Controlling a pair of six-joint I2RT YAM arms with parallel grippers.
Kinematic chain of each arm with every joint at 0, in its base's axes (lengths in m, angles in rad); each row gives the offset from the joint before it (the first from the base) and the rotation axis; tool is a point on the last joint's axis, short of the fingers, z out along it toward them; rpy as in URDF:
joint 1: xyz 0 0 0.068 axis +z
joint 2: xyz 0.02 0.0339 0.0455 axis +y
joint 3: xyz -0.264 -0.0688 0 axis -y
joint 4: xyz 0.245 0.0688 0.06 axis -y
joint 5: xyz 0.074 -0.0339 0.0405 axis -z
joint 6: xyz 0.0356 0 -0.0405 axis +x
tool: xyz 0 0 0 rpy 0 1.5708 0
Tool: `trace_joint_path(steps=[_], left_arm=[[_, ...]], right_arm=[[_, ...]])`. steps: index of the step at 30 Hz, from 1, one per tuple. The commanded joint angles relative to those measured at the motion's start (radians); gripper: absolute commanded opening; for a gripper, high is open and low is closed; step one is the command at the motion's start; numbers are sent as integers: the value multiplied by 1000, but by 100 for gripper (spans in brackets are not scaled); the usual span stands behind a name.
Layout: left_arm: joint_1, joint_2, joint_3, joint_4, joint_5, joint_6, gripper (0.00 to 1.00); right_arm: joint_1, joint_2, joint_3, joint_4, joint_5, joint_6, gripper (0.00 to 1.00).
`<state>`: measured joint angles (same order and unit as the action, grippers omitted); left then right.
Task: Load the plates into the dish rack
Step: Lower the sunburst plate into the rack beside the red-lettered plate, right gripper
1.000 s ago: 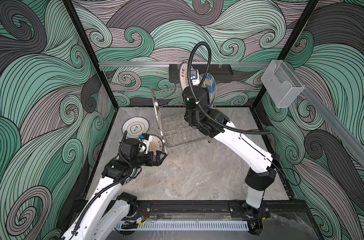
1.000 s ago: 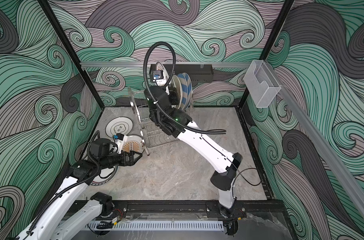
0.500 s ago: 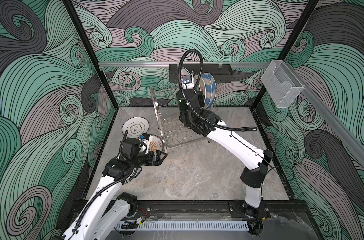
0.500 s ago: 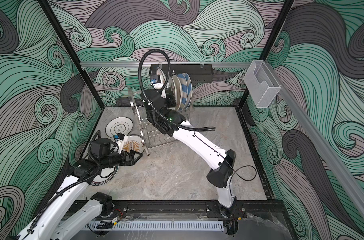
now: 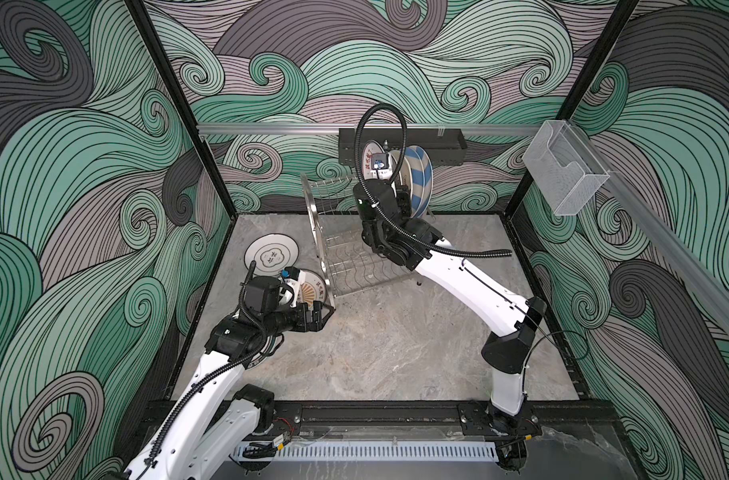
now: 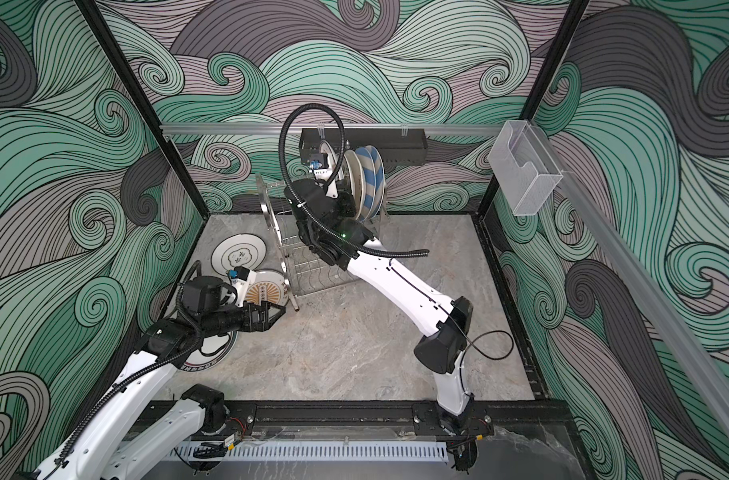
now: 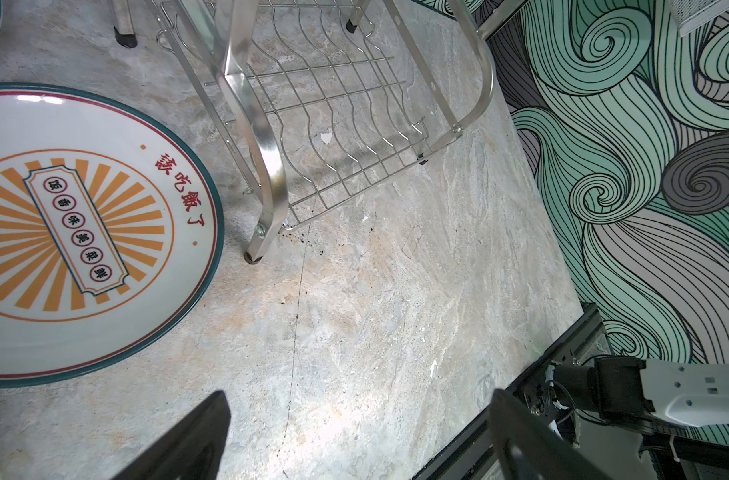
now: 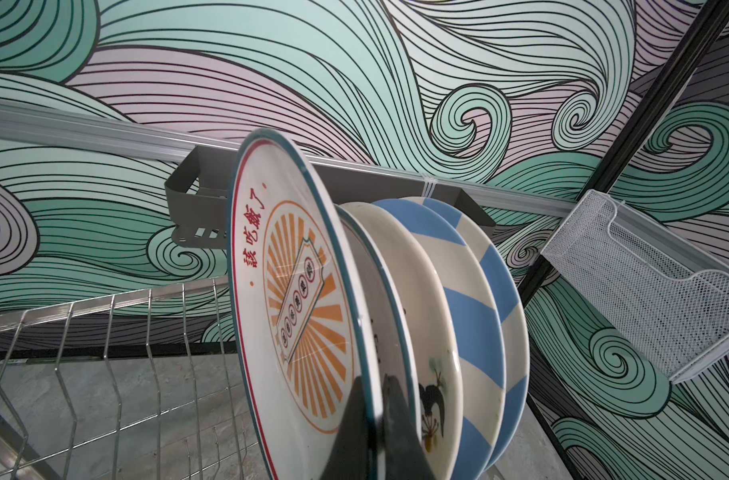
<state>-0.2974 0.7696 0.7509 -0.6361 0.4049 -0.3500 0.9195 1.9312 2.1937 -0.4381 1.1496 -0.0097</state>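
Note:
The top of the orange-sunburst plate is above the tops of the standing plates, so next my right gripper needs to lower the plate into the rack's upper level beside them and release the plate's rim.
The dish rack (image 5: pixel 346 253) (image 6: pixel 308 270) stands at the back of the table. Its upper tier holds upright plates, among them two blue-striped ones (image 5: pixel 420 178) (image 8: pixel 470 316). My right gripper (image 8: pixel 377 386) is shut on the rim of an orange-sunburst plate (image 8: pixel 296 291) (image 5: pixel 370 160), held upright beside those plates; its lower edge is hidden. Flat on the table lie a second sunburst plate (image 5: pixel 312 289) (image 7: pixel 84 232) and a black-cloud plate (image 5: pixel 271 255) (image 6: pixel 240 255). My left gripper (image 5: pixel 327 313) (image 7: pixel 358 399) hovers open and holding nothing by the rack's front leg.
A further plate (image 6: pixel 213 357) lies under my left arm. A black perforated tray (image 5: pixel 437 143) hangs on the back wall behind the rack. A white wire-mesh basket (image 5: pixel 562 174) is mounted on the right rail. My right arm crosses over the rack's lower shelf.
My right arm has moved down a little at the rack's upper tier, carrying the sunburst plate with it. The left arm has stayed still.

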Motion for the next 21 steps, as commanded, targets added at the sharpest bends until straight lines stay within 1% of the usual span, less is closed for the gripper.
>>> trace_joint_path(steps=[1,11,17,21], left_arm=[[7,-1,5,-11,10,12,99],[7,1,4,-11,8,12,99],[7,4,5,-10,8,12,98],[6,1,5,-10,6,12,99]], right_arm=[[-7,1,3,21,-5,40,0],[-28,11,-6,-38,-6,98,0],[-30,0,-38,-44,-38,136,0],[-30,9,-31,-63,-50,149,0]])
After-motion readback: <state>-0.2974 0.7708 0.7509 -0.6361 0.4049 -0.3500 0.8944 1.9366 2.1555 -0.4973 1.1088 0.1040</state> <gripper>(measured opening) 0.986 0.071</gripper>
